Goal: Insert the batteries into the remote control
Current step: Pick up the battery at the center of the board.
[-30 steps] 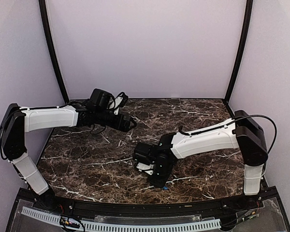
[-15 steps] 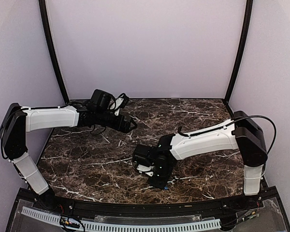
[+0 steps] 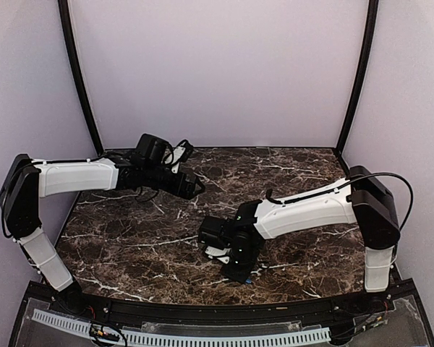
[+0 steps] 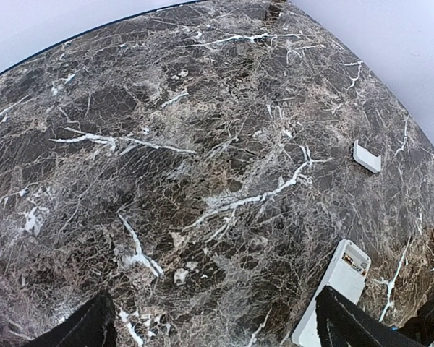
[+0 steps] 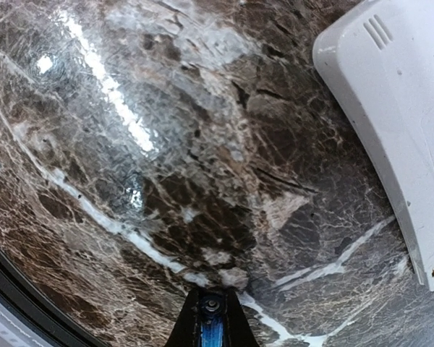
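Note:
The remote's battery bay is uncovered, so my right gripper will next lift, carry the blue battery [image 5: 211, 334] outward, lower it in there and let it go.
The remote control [image 4: 338, 290] lies back-up on the marble table, a white handset with its battery bay [image 4: 355, 261] uncovered. It also shows in the right wrist view [image 5: 398, 101] but is hidden under the right wrist in the top view [image 3: 217, 251]. A small white battery cover [image 4: 367, 156] lies apart from it. My right gripper [image 5: 211, 307] is shut on a blue battery [image 5: 211, 334], held low over the table near the remote; in the top view it is at the near middle [image 3: 240, 273]. My left gripper [image 4: 213, 303] is open and empty, hovering at the back left [image 3: 190, 185].
The dark marble table [image 3: 130, 238] is bounded by pale walls with black corner posts [image 3: 79, 79]. A black rail runs along the near edge [image 3: 217, 311]. The right arm's white forearm [image 3: 304, 210] crosses the right half of the table.
My right gripper with the battery has barely moved, staying by the remote. The left arm has barely moved.

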